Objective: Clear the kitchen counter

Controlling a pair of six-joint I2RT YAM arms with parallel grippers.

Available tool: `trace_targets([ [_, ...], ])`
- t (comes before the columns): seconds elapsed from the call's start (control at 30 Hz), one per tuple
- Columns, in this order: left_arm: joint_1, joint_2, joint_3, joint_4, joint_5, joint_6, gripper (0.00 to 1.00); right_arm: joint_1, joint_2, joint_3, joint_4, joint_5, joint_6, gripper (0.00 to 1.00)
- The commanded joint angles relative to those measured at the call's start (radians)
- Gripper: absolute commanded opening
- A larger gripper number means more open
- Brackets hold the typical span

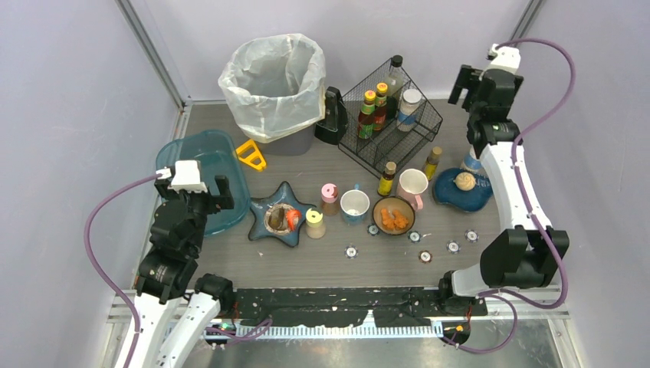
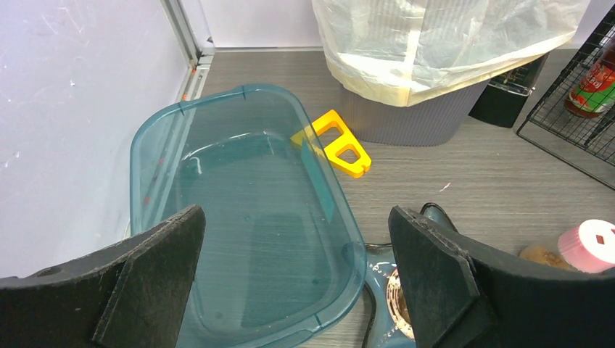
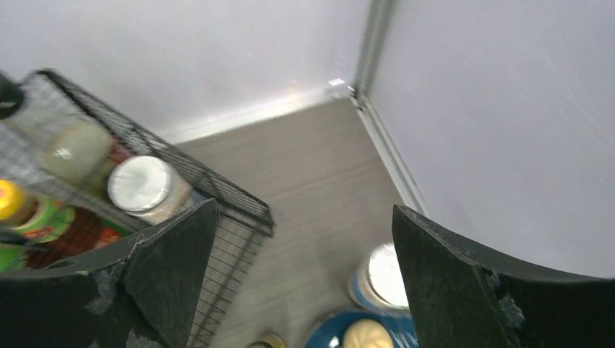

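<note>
I need to lower my right gripper next, moving it toward the right in the wrist view, onto the small jar's white lid (image 1: 474, 155) (image 3: 387, 277). The lid faces up beside the bun plate.
The kitchen counter (image 1: 306, 264) is dark grey wood-grain and holds a blue star plate (image 1: 280, 221), two shakers (image 1: 329, 198), a cup (image 1: 354, 205), a bowl of orange food (image 1: 393, 215), a mug (image 1: 412, 186), two small bottles (image 1: 388, 179) and a blue plate with a bun (image 1: 462, 189). My left gripper (image 1: 195, 201) is open and empty above the right rim of the teal tub (image 2: 239, 239). My right gripper (image 1: 484, 86) is open and empty, raised at the far right beside the wire rack (image 3: 217, 196).
A bin lined with a white bag (image 1: 274, 84) stands at the back. A yellow tool (image 2: 337, 143) lies between bin and tub. Small round caps (image 1: 350, 251) lie scattered near the front. The rack (image 1: 391, 115) holds several bottles. A white-lidded jar (image 3: 388, 272) stands behind the bun plate.
</note>
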Motion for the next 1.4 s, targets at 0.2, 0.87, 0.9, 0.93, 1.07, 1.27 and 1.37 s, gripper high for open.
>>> trace_targets([
  [0.2, -0.016, -0.017, -0.004, 0.055, 0.006, -0.01, 0.99, -0.163, -0.052, -0.108, -0.179, 0.09, 0.198, 0.95],
  [0.87, -0.021, 0.006, -0.003, 0.052, 0.02, 0.0, 0.99, -0.257, 0.156, -0.176, -0.132, -0.053, 0.212, 0.9],
  [0.9, -0.021, 0.007, -0.003, 0.052, 0.019, 0.001, 0.99, -0.258, 0.157, -0.178, -0.123, -0.055, 0.209, 0.88],
  [0.93, -0.021, 0.007, -0.003, 0.053, 0.02, 0.001, 0.99, -0.26, 0.154, -0.184, -0.119, -0.054, 0.204, 0.84],
  [1.07, -0.021, 0.011, -0.003, 0.053, 0.021, 0.001, 0.99, -0.261, 0.155, -0.188, -0.1, -0.038, 0.179, 0.72],
  [1.27, -0.021, 0.009, -0.004, 0.053, 0.029, 0.001, 0.99, -0.262, 0.158, -0.174, -0.094, -0.057, 0.153, 0.41],
  [1.37, -0.021, 0.013, -0.003, 0.052, 0.034, 0.001, 0.99, -0.261, 0.143, -0.163, -0.085, -0.104, 0.156, 0.28],
])
